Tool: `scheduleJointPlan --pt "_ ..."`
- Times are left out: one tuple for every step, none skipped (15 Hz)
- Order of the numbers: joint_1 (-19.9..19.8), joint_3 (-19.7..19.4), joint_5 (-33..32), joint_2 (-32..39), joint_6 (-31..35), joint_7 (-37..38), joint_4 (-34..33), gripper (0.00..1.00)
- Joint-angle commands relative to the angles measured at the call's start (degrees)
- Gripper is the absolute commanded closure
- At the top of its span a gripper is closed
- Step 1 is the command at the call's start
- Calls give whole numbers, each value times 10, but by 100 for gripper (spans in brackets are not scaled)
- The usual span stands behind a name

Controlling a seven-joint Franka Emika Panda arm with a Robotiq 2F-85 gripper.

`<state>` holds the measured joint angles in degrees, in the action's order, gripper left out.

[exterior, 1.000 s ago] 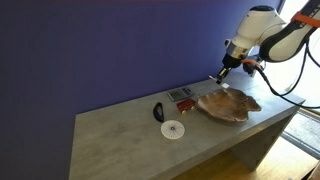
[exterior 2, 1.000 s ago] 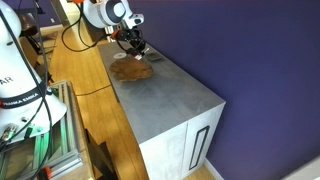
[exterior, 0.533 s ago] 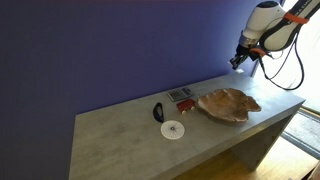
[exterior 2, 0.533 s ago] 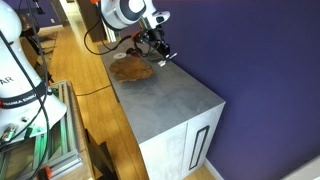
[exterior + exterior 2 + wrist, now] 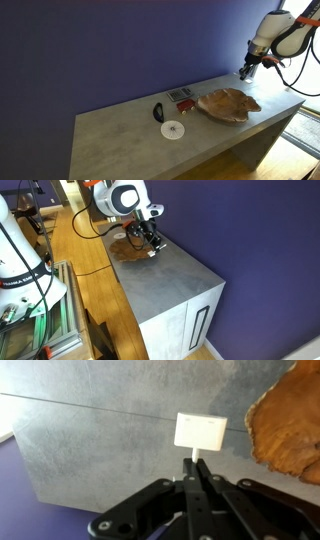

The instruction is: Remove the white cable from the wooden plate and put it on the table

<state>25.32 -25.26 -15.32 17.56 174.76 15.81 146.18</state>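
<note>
The bare grey table beside the wooden plate is clear below my gripper. My gripper needs to go down to that spot next and release the white spatula.
My gripper [image 5: 196,478] is shut on the white spatula [image 5: 200,430], a small flat white head on a thin handle that sticks out past the fingertips. It hangs over the grey table [image 5: 90,450], beside the wooden plate [image 5: 295,420] and off it. In both exterior views the gripper [image 5: 245,70] [image 5: 152,242] is low over the table end, past the wooden plate [image 5: 228,104] [image 5: 130,250]. The spatula is too small to make out clearly in those views.
A flat white disc [image 5: 173,129], a small black object [image 5: 158,112], a red toy wagon and a grey calculator [image 5: 182,96] lie on the table [image 5: 120,140] beside the plate. A purple wall runs behind. The table's end edge is near the gripper.
The gripper has moved from above the wooden plate out past its rim toward the table end and come lower, still holding the spatula.
</note>
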Motion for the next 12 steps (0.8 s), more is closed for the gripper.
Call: scheduleJointPlan --pt "-61 45 14 9 47 -29 35 99" --pt "-64 44 16 19 59 -30 37 99" --pt "-70 46 22 27 68 -34 38 99" --pt "-75 48 31 38 80 -37 36 99" --pt "-80 55 44 46 91 -42 35 99" --pt "-85 61 56 56 99 -48 32 99" --pt "-91 70 71 67 108 -54 29 99" --pt "-94 75 84 77 116 -58 26 99" --pt "-99 84 98 84 122 -64 24 99" --pt "-102 90 110 93 127 -70 21 99" --pt "-106 95 120 99 129 -75 18 99" --pt "-110 100 127 105 129 -80 15 99"
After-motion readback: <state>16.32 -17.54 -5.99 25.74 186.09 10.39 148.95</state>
